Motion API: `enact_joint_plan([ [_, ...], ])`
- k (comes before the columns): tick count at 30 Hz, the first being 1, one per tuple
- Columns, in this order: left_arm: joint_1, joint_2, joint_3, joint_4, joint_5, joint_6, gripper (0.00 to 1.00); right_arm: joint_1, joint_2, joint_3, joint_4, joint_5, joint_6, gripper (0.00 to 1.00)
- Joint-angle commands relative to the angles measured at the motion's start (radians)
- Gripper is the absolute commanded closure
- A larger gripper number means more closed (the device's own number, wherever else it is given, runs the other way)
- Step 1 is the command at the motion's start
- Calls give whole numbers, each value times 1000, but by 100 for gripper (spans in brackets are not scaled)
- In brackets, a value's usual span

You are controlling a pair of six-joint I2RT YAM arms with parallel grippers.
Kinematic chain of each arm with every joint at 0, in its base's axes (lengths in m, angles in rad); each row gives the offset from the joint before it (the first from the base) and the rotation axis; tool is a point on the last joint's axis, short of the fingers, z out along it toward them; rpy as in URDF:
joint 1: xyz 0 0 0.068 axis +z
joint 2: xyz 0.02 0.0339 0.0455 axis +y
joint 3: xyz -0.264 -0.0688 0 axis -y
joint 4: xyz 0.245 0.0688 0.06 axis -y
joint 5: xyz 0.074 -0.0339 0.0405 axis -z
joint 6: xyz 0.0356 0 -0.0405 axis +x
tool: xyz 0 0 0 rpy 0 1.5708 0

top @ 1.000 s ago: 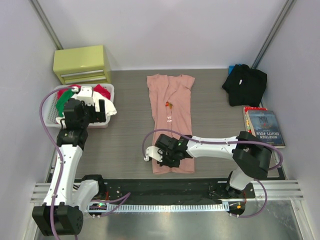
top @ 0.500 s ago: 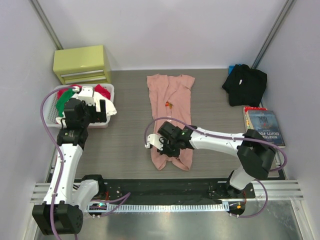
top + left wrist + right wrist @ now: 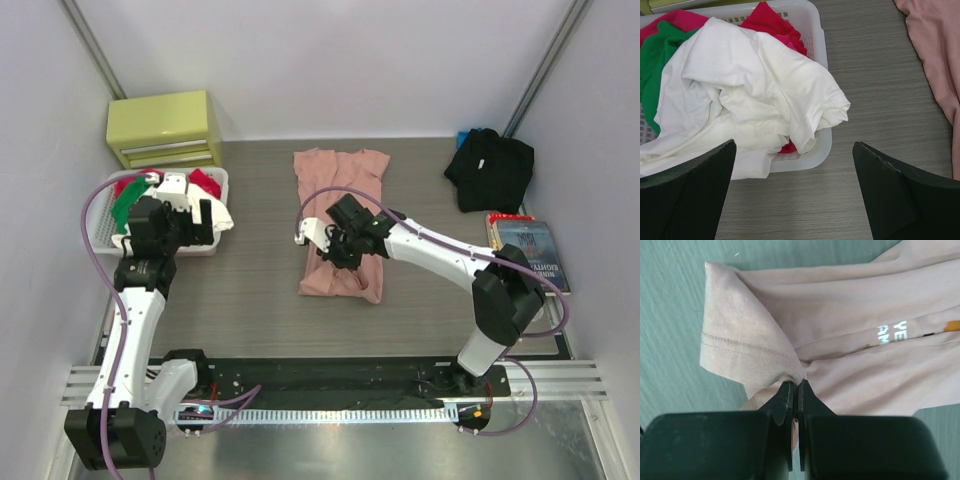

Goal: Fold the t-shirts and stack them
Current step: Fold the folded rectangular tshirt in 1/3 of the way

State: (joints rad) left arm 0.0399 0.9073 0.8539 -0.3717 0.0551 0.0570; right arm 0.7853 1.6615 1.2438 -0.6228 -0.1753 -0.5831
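Observation:
The white chest text (image 3: pixel 892 332) is still uncovered. I will pull the hem outward along the pink t-shirt with my right gripper and release it over that text.
The salmon-pink t-shirt (image 3: pixel 340 170) lies lengthwise in the middle of the table, its lower part doubled up over the middle. My right gripper (image 3: pixel 345 250) is shut on the hem of the pink t-shirt (image 3: pixel 765 340), holding it above the shirt's body; white chest text shows in the right wrist view. The black t-shirt (image 3: pixel 492 168) sits crumpled at the back right. My left gripper (image 3: pixel 795 200) hangs wide open over the basket, with nothing between its fingers.
A white basket (image 3: pixel 215 245) at the left holds white, red and green clothes; its corner (image 3: pixel 822 145) shows in the left wrist view. A yellow-green drawer box (image 3: pixel 165 125) stands at the back left. A book (image 3: pixel 530 255) lies at the right edge.
My right gripper has carried the pink shirt's hem from the near edge toward the far side, folding the lower part up over the middle. The left arm has not moved.

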Motion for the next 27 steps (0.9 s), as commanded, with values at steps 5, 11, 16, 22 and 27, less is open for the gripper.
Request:
enact_joint_plan([
  [5,6,-19,0,20,29,-6,0,-73,87,149,-17,-21,-70,99],
  [11,6,-27,-12,16,35,-3,0,-155,159,223,-23,-50,-81,99],
  [16,5,-22,-13,16,48,-3,0,-211,222,272,-23,-64,-90,99],
  [22,6,-21,-12,14,51,-8,0,-239,274,328,-17,-69,-103,99],
  [27,5,-24,-18,14,57,-9,0,-265,343,381,-8,-79,-110,99],
])
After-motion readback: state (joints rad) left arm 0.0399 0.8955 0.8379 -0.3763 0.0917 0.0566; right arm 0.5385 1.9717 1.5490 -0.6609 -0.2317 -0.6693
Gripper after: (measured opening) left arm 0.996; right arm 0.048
